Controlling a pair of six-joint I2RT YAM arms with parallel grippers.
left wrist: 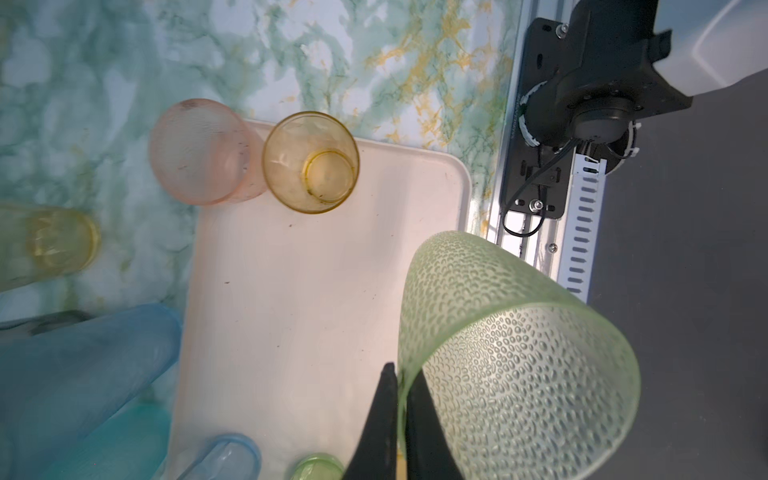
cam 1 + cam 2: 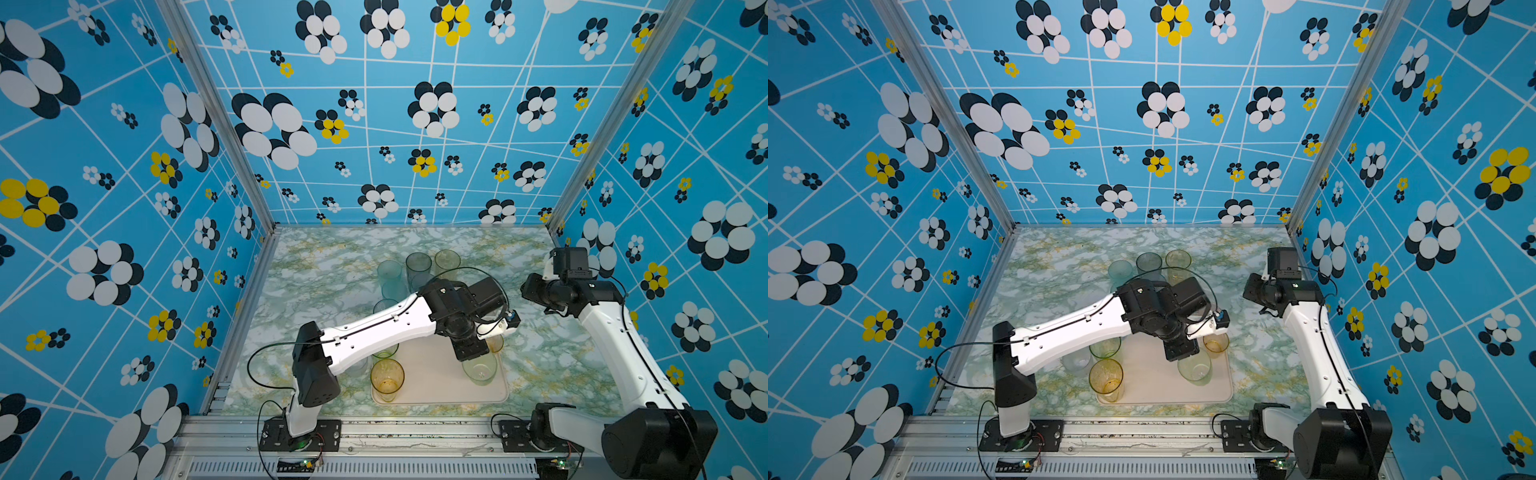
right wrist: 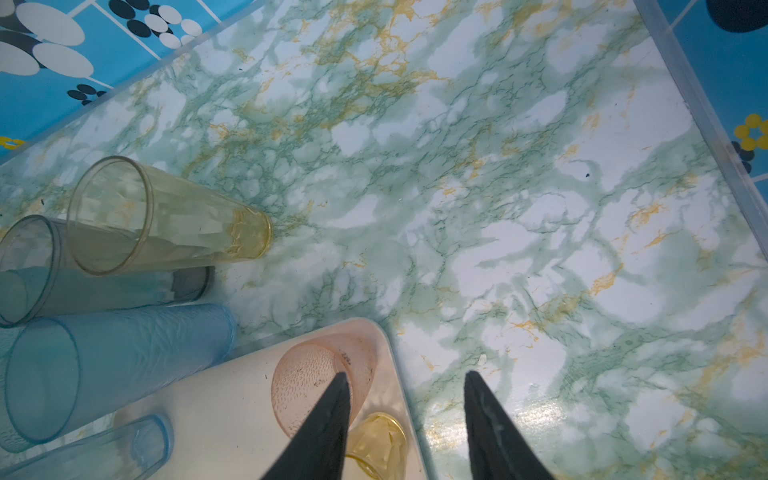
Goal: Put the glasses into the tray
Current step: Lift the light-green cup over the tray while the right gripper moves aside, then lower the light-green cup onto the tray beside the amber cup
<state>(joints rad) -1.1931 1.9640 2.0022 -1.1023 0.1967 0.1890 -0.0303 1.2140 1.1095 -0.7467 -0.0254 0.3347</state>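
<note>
My left gripper should carry the green glass over the tray's near corner (image 2: 496, 387) (image 1: 422, 185) beside the short orange glass, lower and release, since that corner below the gripper stands empty.
My left gripper (image 1: 401, 370) is shut on the rim of a pale green dimpled glass (image 1: 519, 353), one finger inside and one outside. In both top views that glass (image 2: 480, 370) (image 2: 1195, 365) is over the right part of the cream tray (image 2: 436, 386) (image 2: 1154, 386), under the left gripper (image 2: 473, 355). A pink glass (image 3: 307, 386) and a short orange glass (image 3: 380, 440) stand in the tray's far right corner, and a tall amber glass (image 2: 386, 380) at its near left. My right gripper (image 3: 405, 376) is open and empty above that corner.
Tall teal (image 2: 389, 272), grey (image 2: 418, 266) and yellowish (image 2: 447, 259) glasses stand grouped on the marble table behind the tray. A green glass (image 2: 384, 353) and a clear one (image 2: 357, 365) sit partly hidden under the left arm. A metal rail (image 2: 374, 432) runs along the table's front.
</note>
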